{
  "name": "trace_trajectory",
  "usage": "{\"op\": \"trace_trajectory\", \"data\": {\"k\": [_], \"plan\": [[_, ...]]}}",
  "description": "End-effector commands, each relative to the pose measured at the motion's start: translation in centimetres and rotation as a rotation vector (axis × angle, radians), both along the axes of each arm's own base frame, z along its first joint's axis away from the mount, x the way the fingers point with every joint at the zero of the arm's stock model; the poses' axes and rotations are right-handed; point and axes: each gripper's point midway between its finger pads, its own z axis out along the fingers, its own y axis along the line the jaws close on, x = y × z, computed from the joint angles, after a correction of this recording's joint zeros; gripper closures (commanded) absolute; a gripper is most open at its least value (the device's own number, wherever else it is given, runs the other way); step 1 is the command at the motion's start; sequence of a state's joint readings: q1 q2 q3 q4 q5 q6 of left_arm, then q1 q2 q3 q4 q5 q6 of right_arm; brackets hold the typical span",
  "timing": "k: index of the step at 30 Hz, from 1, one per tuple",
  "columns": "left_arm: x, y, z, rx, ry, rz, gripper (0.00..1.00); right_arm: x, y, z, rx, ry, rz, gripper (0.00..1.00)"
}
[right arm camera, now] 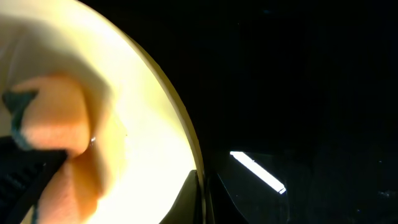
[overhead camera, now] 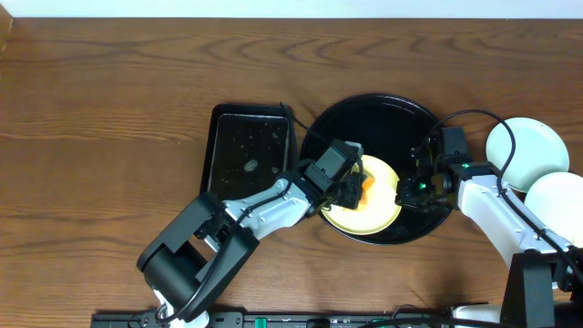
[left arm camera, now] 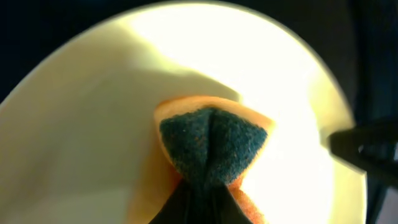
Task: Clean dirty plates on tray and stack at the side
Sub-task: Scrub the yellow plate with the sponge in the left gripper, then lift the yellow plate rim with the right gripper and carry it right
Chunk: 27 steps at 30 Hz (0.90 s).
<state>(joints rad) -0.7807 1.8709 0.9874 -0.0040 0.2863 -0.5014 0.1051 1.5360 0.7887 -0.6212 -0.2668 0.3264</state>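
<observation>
The robot's right gripper needs to go up and carry the plate toward the right in the overhead view, then down beside the mint-blue plates, because those lie off the tray.
The pale yellow plate (overhead camera: 375,217) lies on the round black tray (overhead camera: 383,114), at its front. My left gripper (overhead camera: 353,189) is shut on an orange sponge with a dark green scrub face (left arm camera: 211,146) and presses it on the plate's middle (left arm camera: 93,124). My right gripper (overhead camera: 405,192) is shut on the plate's right rim (right arm camera: 198,165), one finger over it and one under, in the right wrist view (right arm camera: 202,199). The sponge (right arm camera: 59,112) shows there at the left. Two pale mint-blue plates (overhead camera: 524,146) (overhead camera: 557,205) lie on the wood at the far right, touching or overlapping.
A smaller rectangular black tray (overhead camera: 253,146) with specks on it lies just left of the round tray. Both arms reach in from the front edge. Brown wood tabletop (overhead camera: 109,137) stretches to the left and back.
</observation>
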Motion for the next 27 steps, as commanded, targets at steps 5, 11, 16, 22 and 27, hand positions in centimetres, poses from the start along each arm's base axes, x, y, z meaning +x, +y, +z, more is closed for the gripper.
{"op": "trace_trajectory", "data": {"k": [5, 11, 16, 22, 27], "plan": [[-0.9, 4.2, 1.0, 0.089, 0.054, 0.022, 0.92, 0.3, 0.1, 0.5, -0.003, -0.021, -0.011, 0.99], [1.1, 5.2, 6.6, 0.03, -0.098, 0.033, 0.92, 0.6, -0.2, 0.5, -0.017, -0.032, -0.025, 0.99], [3.8, 9.0, 9.5, 0.076, -0.206, 0.171, 0.92, 1.9, 0.0, 0.8, -0.011, -0.088, -0.022, 0.99], [5.5, 14.2, 9.4, 0.138, -0.179, 0.284, 0.92, 5.4, 0.1, 2.4, -0.024, -0.262, 0.033, 0.99], [6.8, 19.6, 8.6, 0.182, -0.118, 0.42, 0.92, 8.0, -1.6, 5.2, -0.143, -0.4, 0.04, 0.99]]}}
